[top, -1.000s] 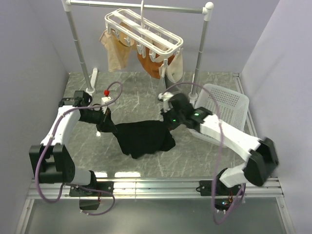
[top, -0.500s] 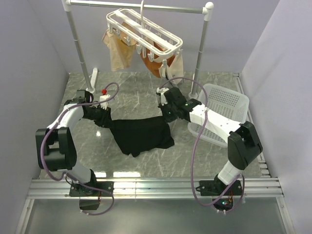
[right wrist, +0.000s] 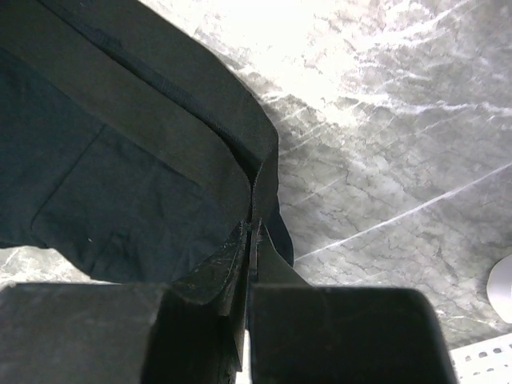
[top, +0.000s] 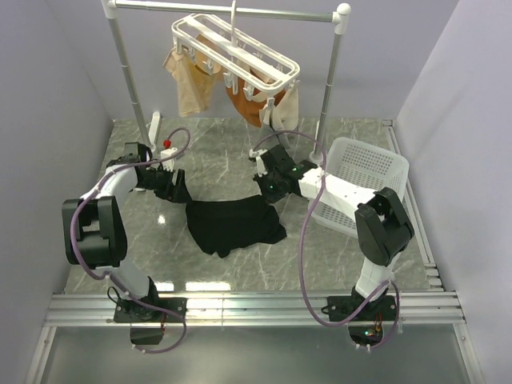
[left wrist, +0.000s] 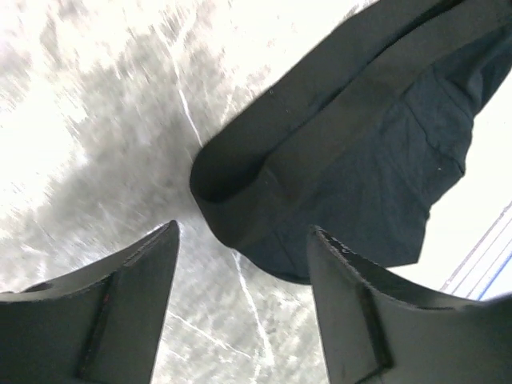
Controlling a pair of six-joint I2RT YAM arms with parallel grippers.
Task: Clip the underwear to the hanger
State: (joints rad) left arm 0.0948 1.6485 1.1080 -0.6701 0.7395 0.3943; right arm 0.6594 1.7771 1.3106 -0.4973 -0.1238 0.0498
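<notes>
The left gripper shifts toward the underwear [top: 234,225] next and lowers over the free waistband corner [top: 191,206], since that corner lies below it, to its right in the top view.
The black underwear [top: 234,225] lies spread on the marble table, between the two arms. My left gripper [top: 173,186] stands open just off its left corner, with nothing between the fingers; in the left wrist view the underwear [left wrist: 352,152] lies ahead of the open gripper [left wrist: 244,232]. My right gripper [top: 269,187] is shut on the garment's far right corner. The right wrist view shows the gripper [right wrist: 254,226] pinching a fold of the underwear [right wrist: 120,160]. The white hanger [top: 237,51] hangs from the rail at the back, with its clips dangling.
Tan garments [top: 190,83] and an orange garment [top: 250,106] hang from the hanger's clips. The metal rail stand [top: 330,84] has posts at the left and right. A white laundry basket [top: 370,178] sits tilted at the right, beside the right arm.
My left gripper has opened, let go of the underwear and drawn back to the left. The right gripper kept its grip and shifted slightly toward the back; the garment settled lower on the table.
</notes>
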